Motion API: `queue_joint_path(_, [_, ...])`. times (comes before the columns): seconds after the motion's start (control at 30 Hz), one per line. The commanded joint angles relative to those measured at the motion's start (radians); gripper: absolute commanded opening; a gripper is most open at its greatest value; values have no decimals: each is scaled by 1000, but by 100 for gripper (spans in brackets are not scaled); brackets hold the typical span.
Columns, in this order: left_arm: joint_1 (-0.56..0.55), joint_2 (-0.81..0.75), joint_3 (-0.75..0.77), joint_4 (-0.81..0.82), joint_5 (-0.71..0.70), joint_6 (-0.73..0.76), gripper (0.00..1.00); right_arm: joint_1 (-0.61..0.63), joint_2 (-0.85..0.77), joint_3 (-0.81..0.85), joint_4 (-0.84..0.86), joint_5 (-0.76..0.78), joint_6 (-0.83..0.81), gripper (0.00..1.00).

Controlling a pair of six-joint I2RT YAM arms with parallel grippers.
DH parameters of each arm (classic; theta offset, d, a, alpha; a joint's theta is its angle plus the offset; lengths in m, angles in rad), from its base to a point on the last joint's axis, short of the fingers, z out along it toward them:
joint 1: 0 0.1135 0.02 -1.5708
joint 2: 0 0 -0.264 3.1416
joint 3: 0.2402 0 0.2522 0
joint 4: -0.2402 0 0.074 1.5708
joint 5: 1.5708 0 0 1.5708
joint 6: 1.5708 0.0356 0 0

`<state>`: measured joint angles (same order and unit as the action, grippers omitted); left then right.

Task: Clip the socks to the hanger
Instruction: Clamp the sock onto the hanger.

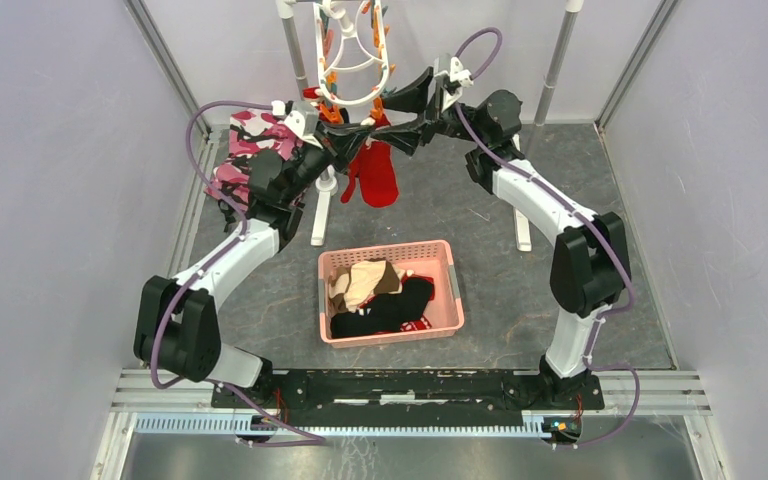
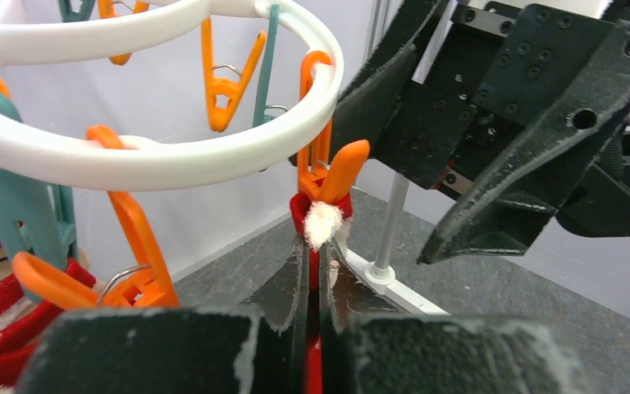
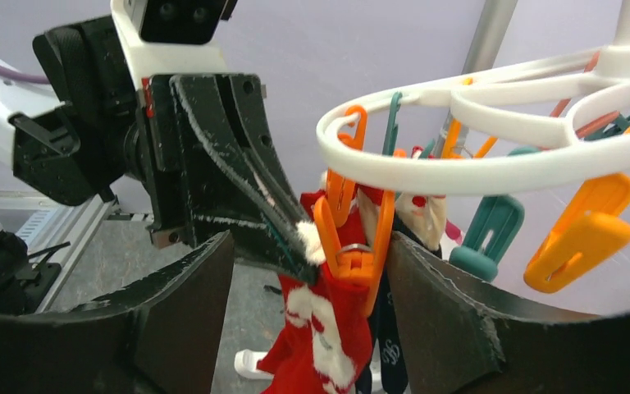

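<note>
The left gripper opens next, since the orange clip (image 1: 376, 112) (image 2: 323, 195) pinches the red sock's cuff.
The white hanger (image 1: 357, 62) hangs at the back with orange and teal clips under its ring (image 2: 172, 156). A red sock (image 1: 372, 172) with white marks dangles from an orange clip (image 3: 351, 240), its fluffy white cuff (image 2: 324, 222) just under that clip. My left gripper (image 2: 318, 246) is shut on the red sock's top edge. My right gripper (image 3: 310, 240) stands open, one finger on each side of the orange clip and the sock (image 3: 328, 328). Beside the red sock hang a navy sock (image 3: 385, 345) and a beige one (image 3: 426, 217). More socks, beige (image 1: 365, 280) and black (image 1: 392, 312), lie in the pink basket (image 1: 390, 247).
A pink camouflage cloth (image 1: 255, 145) lies on the floor at the left, behind my left arm. Grey rack poles (image 1: 557, 60) rise at the back, with a white foot (image 1: 320, 215) on the dark floor. Both grippers (image 1: 345, 140) (image 1: 400, 112) crowd together under the hanger's near edge.
</note>
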<state>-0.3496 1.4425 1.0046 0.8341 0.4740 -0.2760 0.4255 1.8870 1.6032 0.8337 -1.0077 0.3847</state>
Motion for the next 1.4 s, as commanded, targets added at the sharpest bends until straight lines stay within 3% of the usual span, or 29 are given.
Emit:
queue_joint_path(0.0, [11, -74, -10, -18, -33, 3, 2, 5, -126, -73, -89, 33, -120, 75])
queue_joint_path(0.4, [14, -171, 11, -210, -136, 100, 2, 3, -326, -221, -388, 139, -431, 79])
queue_joint_path(0.6, [14, -196, 16, -251, -161, 89, 4, -24, -361, -253, -403, 260, -426, 80])
queue_joint_path(0.7, [14, -211, 10, -258, -134, 57, 18, -42, -364, -252, -375, 293, -401, 80])
queue_joint_path(0.83, [14, -266, -23, -262, -129, 10, 45, -58, -352, -220, -344, 331, -386, 78])
queue_joint_path(0.97, [14, -373, -69, -295, -142, 4, 64, -61, -321, -188, -271, 311, -281, 78])
queue_joint_path(1.17, [15, -540, -117, -438, -313, -3, 95, -64, -282, -182, -121, 288, -132, 77])
queue_joint_path(1.23, [22, -561, -93, -519, -373, 1, 98, -63, -271, -174, -99, 298, -98, 76])
queue_joint_path(1.37, [63, -519, -20, -587, -352, -55, 98, -63, -244, -141, -75, 335, -36, 76])
